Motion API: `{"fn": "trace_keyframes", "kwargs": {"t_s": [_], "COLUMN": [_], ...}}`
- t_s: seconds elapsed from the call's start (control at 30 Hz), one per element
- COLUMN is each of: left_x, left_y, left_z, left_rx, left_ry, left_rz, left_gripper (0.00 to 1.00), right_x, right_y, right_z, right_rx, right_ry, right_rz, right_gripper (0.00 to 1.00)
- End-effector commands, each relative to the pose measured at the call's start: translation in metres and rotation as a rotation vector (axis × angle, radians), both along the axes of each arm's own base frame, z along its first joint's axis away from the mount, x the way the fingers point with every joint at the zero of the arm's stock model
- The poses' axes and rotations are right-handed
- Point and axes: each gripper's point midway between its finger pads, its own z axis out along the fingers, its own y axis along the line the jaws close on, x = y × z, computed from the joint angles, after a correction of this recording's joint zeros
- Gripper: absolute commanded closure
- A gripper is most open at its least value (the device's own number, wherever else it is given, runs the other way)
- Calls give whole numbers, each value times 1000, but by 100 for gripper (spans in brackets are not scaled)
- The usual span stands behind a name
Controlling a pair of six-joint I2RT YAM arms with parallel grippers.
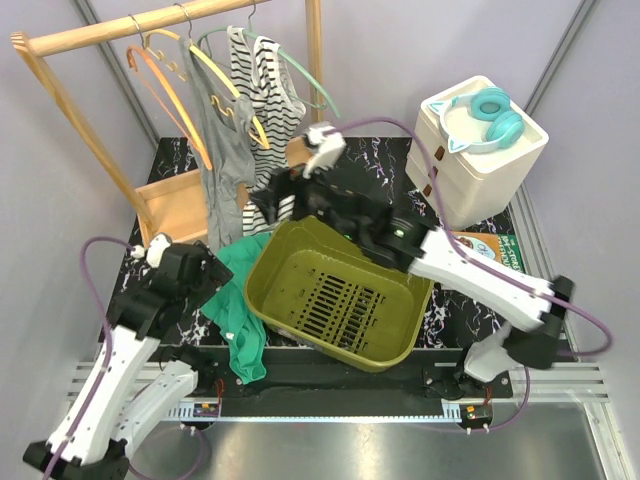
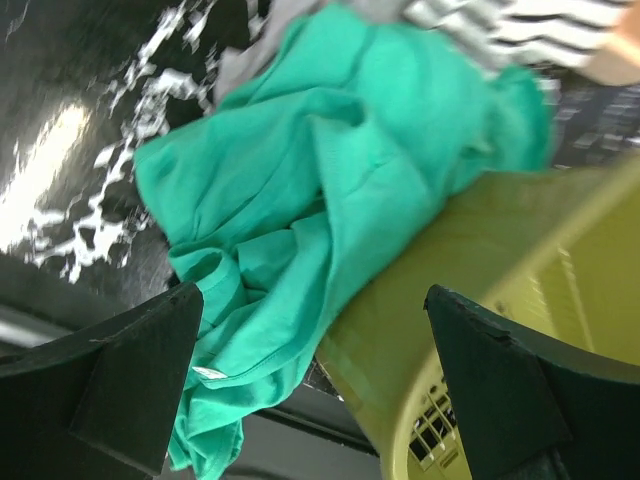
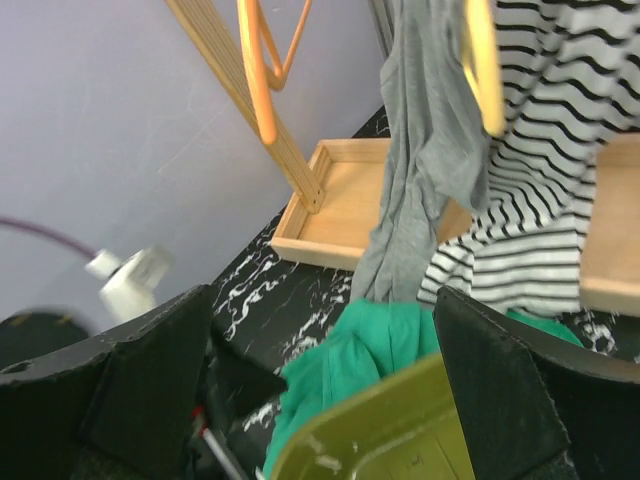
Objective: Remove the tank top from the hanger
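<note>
The gathered cloth is below the open fingers of my left gripper. I will next lower my left gripper onto the bunched folds of the green garment beside the basket.
A grey tank top [image 1: 222,140] hangs on a yellow hanger [image 1: 215,70] on the wooden rack. A black-and-white striped tank top [image 1: 268,85] hangs beside it on a green hanger [image 1: 310,80]. My right gripper [image 1: 270,195] is open and empty, high in front of both tops. In the right wrist view the grey top [image 3: 430,130] and striped top [image 3: 560,150] hang beyond the gripper [image 3: 322,295]. My left gripper [image 1: 222,268] is open and empty over a green garment [image 1: 238,300]. The left wrist view shows the gripper [image 2: 312,295] above this garment [image 2: 330,170].
An olive basket [image 1: 400,345] stands mid-table, the green garment against its left wall. An empty orange hanger [image 1: 160,85] hangs left of the grey top. The rack's wooden base tray [image 1: 175,200] lies behind. A white drawer box [image 1: 480,160] with teal headphones [image 1: 490,115] stands at right.
</note>
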Motion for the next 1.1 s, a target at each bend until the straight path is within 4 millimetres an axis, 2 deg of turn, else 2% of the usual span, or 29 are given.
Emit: {"fn": "trace_keyframes", "kwargs": {"t_s": [0.0, 0.03, 0.07, 0.1, 0.13, 0.17, 0.2, 0.23, 0.27, 0.3, 0.33, 0.37, 0.4, 0.43, 0.5, 0.53, 0.63, 0.67, 0.7, 0.77, 0.87, 0.9, 0.97, 1.0, 1.07], "left_x": [8, 6, 8, 10, 9, 13, 13, 11, 12, 10, 9, 16, 15, 9, 8, 0, -5, -5, -7, -4, 2, 11, 8, 14, 10], "left_y": [1, 1, -5, -9, -9, -19, -20, -17, -15, -14, -14, -23, -26, -29, -32, -29, -20, -18, -15, -10, -1, 8, 21, 26, 39], "left_z": [-25, -37, -43, -53, -67, -72, -83, -93, -98, -108, -115, -117, -125, -133, -146, -156, -170, -169, -171, -164, -139, -120, -87, -53, -9], "left_rx": [-1, -6, -31, -40, -50, -101, -104, -112, -111, -102, -101, -136, -144, -172, -194, -204, -215, -223, -226, -242, -222, -182, -140, -118, -76], "left_ry": [117, 155, 174, 213, 249, 259, 301, 333, 349, 390, 411, 398, 425, 455, 481, 511, 520, 506, 502, 450, 338, 265, 164, 69, -89], "left_rz": [112, 133, 126, 118, 118, 94, 103, 138, 154, 166, 163, 135, 129, 138, 155, 189, 258, 271, 286, 312, 314, 309, 319, 302, 293], "left_gripper": [1, 1, 1, 1, 1, 1, 1, 1, 1, 1, 1, 1, 1, 1, 2, 14, 41, 64, 75, 100, 100, 100, 100, 100, 100], "right_x": [-20, -25, -35, -38, -44, -53, -56, -59, -65, -67, -72, -74, -76, -79, -82, -85, -90, -90, -91, -91, -91, -91, -89, -88, -86], "right_y": [-51, -60, -77, -83, -89, -102, -105, -109, -118, -121, -132, -135, -139, -147, -152, -160, -168, -169, -172, -176, -182, -182, -182, -182, -181], "right_z": [-2, -2, 11, -4, -5, 5, -8, -9, -3, -14, -8, -11, -21, -16, -25, -23, -32, -36, -37, -38, -40, -41, -44, -44, -43], "right_rx": [69, 74, 111, 100, 109, 144, 133, 136, 158, 142, 167, 170, 164, 186, 185, 198, 207, 203, 203, 196, 197, 196, 186, 182, 175], "right_ry": [26, 28, 16, 39, 43, 33, 52, 54, 46, 54, 48, 51, 66, 59, 71, 68, 83, 89, 89, 89, 87, 88, 87, 85, 79], "right_rz": [-64, -63, -62, -66, -59, -52, -50, -44, -40, -39, -43, -43, -49, -52, -56, -61, -64, -66, -69, -80, -95, -99, -105, -111, -114], "right_gripper": [0, 0, 0, 0, 1, 0, 0, 0, 0, 0, 0, 0, 0, 0, 0, 0, 0, 0, 0, 0, 0, 0, 0, 0, 0]}}
